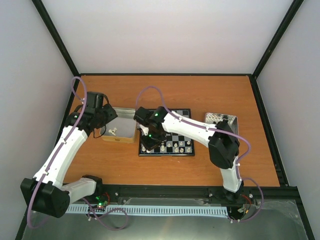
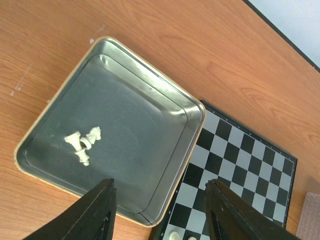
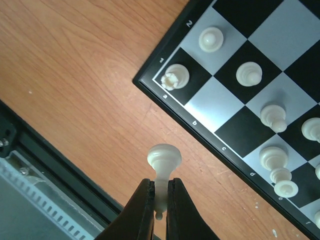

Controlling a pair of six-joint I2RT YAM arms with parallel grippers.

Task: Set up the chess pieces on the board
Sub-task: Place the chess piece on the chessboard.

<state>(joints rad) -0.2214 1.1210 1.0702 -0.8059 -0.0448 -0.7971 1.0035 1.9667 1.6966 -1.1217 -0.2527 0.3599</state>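
My right gripper moves past the corner rook (image 3: 175, 76) next, then lowers its piece onto the empty black square marked c on the board's nearest row.
The board (image 1: 183, 118) lies mid-table. Several cream-white chess pieces (image 3: 248, 74) stand on its two nearest rows, a rook (image 3: 175, 76) on the corner square. My right gripper (image 3: 160, 192) hovers over the wood just off that corner of the board (image 3: 280, 55). It is shut on a cream-white piece (image 3: 163, 159), pinched by its slim upper part, base pointing away. My left gripper (image 2: 160, 205) is open and empty above the corner of a metal tin (image 2: 197, 107), where the tin meets the board (image 2: 240, 160). A few white pieces (image 2: 82, 142) lie in the tin.
The tin (image 1: 120, 139) sits left of the board, touching its edge. A second tin (image 1: 220, 118) stands at the board's right. A black rail (image 1: 200, 191) runs along the table's near edge, and black frame posts rise at the back corners.
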